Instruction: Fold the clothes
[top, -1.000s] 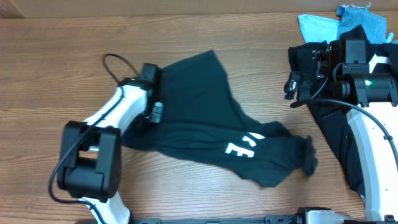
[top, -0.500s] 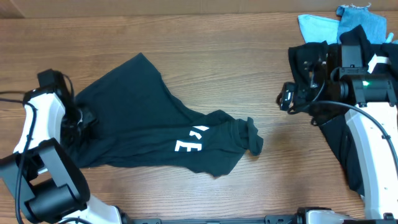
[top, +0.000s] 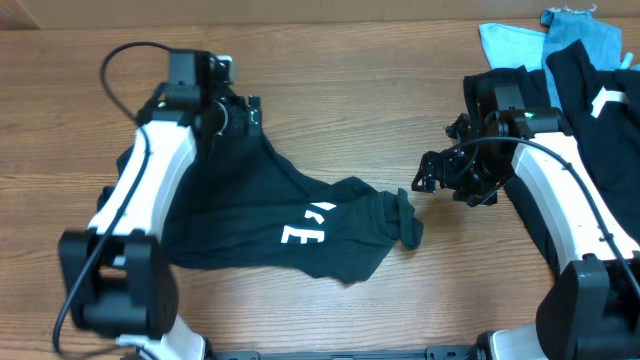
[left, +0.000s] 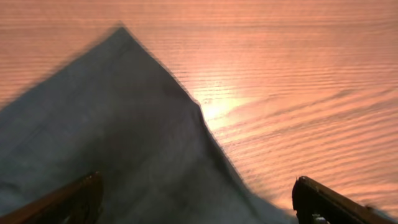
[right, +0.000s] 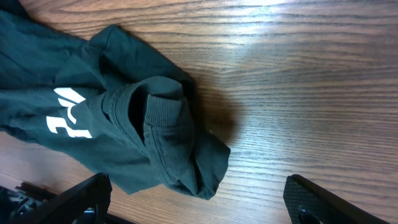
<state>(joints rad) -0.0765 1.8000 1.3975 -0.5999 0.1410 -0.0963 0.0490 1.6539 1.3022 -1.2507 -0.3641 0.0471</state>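
Note:
The shirt's bent edge (left: 194, 118) beside its far corner is below and outward of my left gripper's fingers. My left gripper needs to move outward and down onto that edge next.
A black T-shirt (top: 250, 205) with white lettering (top: 305, 228) lies crumpled across the left-centre of the table, and its bunched collar end (top: 402, 222) points right. My left gripper (top: 248, 110) hovers open over the shirt's upper corner (left: 124, 74), its fingers (left: 74, 200) holding nothing. My right gripper (top: 437, 165) is open just right of the bunched end (right: 171, 134), which lies ahead of its fingertips (right: 317, 199) without touching them. More of the clothes lie piled at the right: black ones (top: 590, 110) and light blue pieces (top: 520, 40).
The table (top: 400, 80) is wood-grained. The pile at the back right lies partly under my right arm (top: 555, 200). My left arm (top: 140, 210) crosses over the shirt's left part. Bare wood (right: 298, 93) shows between the shirt and the pile.
The left gripper dragged the shirt leftward, opened and let it go, then swung to the shirt's upper corner. The right gripper moved left towards the bunched collar end.

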